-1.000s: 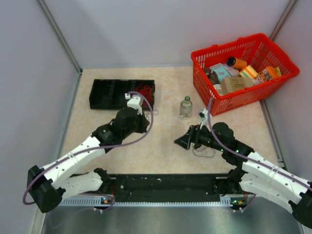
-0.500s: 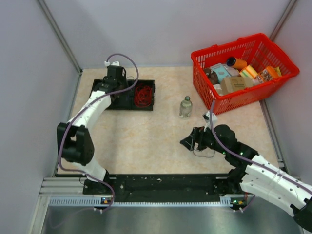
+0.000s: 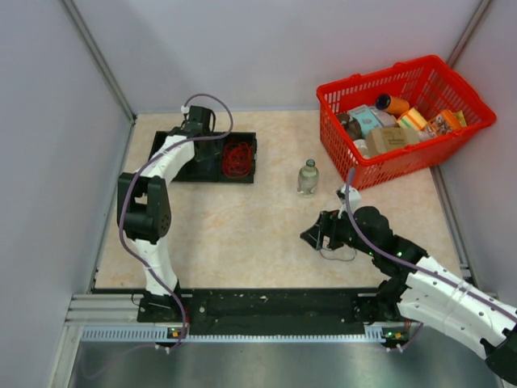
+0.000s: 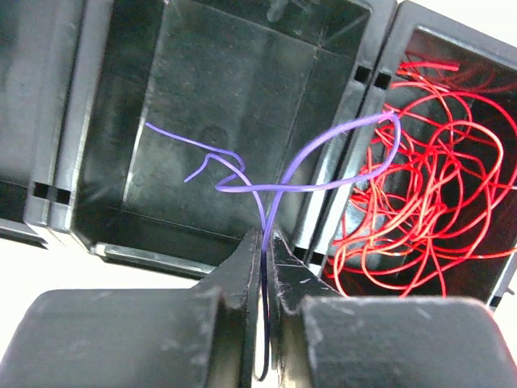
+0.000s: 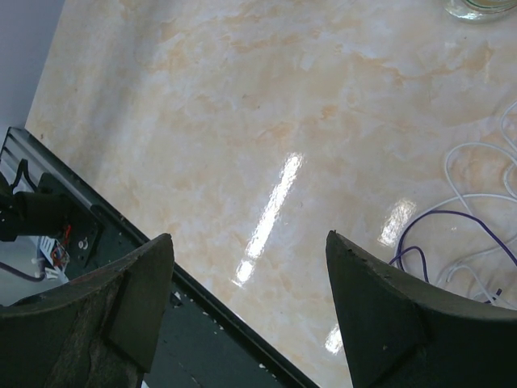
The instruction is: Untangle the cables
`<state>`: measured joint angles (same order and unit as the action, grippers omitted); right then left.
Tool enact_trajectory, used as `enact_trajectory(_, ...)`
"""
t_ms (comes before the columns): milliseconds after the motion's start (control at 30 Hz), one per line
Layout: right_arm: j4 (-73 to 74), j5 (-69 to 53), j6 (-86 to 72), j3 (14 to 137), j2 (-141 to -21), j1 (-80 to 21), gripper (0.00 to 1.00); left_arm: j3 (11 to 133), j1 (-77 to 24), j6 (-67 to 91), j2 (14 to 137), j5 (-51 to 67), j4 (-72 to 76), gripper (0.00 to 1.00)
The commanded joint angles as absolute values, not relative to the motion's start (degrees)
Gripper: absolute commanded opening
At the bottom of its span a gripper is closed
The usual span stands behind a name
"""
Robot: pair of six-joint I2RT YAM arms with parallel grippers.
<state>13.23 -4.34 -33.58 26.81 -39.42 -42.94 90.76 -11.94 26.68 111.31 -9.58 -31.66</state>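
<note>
I will move my right gripper to the right in the top view and down onto the dark purple wire, because it is tangled among white loops.
My left gripper (image 3: pixel 199 128) reaches over the black compartment tray (image 3: pixel 166 158) at the back left. In the left wrist view that gripper (image 4: pixel 264 236) is shut on a thin purple cable (image 4: pixel 323 145), which loops above the tray's bare middle compartment (image 4: pixel 226 105). A red cable bunch (image 4: pixel 436 186) fills the right compartment (image 3: pixel 237 158). My right gripper (image 3: pixel 312 236) hovers low over the table, open and holding nothing (image 5: pixel 250 236). Just right of it lie white cable loops (image 5: pixel 477 198) and a purple cable (image 5: pixel 440 220), a small tangle (image 3: pixel 338 252) on the table.
A red basket (image 3: pixel 404 89) full of groceries stands at the back right. A small glass bottle (image 3: pixel 307 176) stands mid-table, just behind the right gripper. The black rail (image 3: pixel 275 303) runs along the near edge. Grey walls close in both sides.
The left arm has swung back from mid-table and down over the black tray with the purple cable still pinched. The right gripper has edged slightly right and stays open.
</note>
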Motion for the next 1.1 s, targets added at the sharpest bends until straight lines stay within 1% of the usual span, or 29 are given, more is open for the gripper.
enact_trajectory(0, 12.48, -4.04, -33.22, 27.86, -39.46, -42.54, 0.75, 94.74, -10.2, 24.88, 111.88, -10.03, -32.16, 0.1)
enact_trajectory(33, 12.48, -4.04, -33.48, 27.77, -39.38, -42.54, 0.75, 94.75, -9.93, 24.61, 111.88, -9.67, -32.43, 0.16)
enact_trajectory(133, 12.74, -4.04, -34.19, 27.6, -38.85, -42.54, 0.74, 93.96, -9.84, 24.26, 109.34, -10.37, -32.87, 0.45)
enact_trajectory(167, 13.35, -3.61, -34.36, 27.51, -38.67, -42.54, 0.74, 93.43, -9.84, 24.34, 108.2, -10.63, -32.61, 0.53)
enact_trajectory(233, 15.11, -1.77, -34.63, 27.68, -38.5, -42.54, 0.74, 92.9, -9.84, 24.43, 106.01, -10.55, -32.78, 0.64)
enact_trajectory(267, 16.68, -0.19, -34.98, 28.03, -38.5, -42.54, 0.74, 92.9, -9.84, 24.69, 104.78, -9.94, -33.39, 0.66)
enact_trajectory(333, 20.63, 6.29, -36.55, 28.91, -38.41, -42.54, 0.74, 91.5, -10.02, 25.74, 101.45, -7.4, -34.19, 0.68)
enact_trajectory(400, 24.33, 12.28, -38.49, 29.44, -38.41, -42.54, 0.74, 87.65, -10.63, 26.45, 96.97, -2.31, -31.83, 0.69)
enact_trajectory(433, 26.35, 15.61, -40.41, 29.7, -38.41, -42.54, 0.74, 84.84, -11.16, 26.8, 94.16, -0.37, -30.25, 0.69)
enact_trajectory(533, 34.42, 26.42, -47.35, 30.67, -39.81, -42.28, 0.74, 75.0, -13.79, 26.54, 85.81, 10.86, -22.53, 0.67)
enact_trajectory(633, 41.9, 32.95, -52.89, 31.81, -40.96, -40.26, 0.72, 66.55, -17.21, 25.32, 79.82, 19.66, -17.85, 0.68)
enact_trajectory(733, 43.77, 31.91, -53.53, 30.86, -38.95, -35.18, 0.68, 61.72, -23.97, 23.12, 75.33, 19.43, -17.93, 0.69)
enact_trajectory(867, 38.77, 26.11, -48.97, 29.71, -37.97, -27.35, 0.63, 54.95, -35.39, 25.48, 70.76, 18.38, -14.51, 0.69)
enact_trajectory(1000, 29.99, 22.16, -42.03, 28.74, -38.67, -21.9, 0.49, 48.35, -46.11, 31.37, 69.79, 18.55, -5.64, 0.68)
enact_trajectory(1067, 25.86, 18.56, -39.12, 28.56, -40.85, -19.87, 0.46, 46.76, -49.99, 32.34, 70.57, 16.88, -3.26, 0.69)
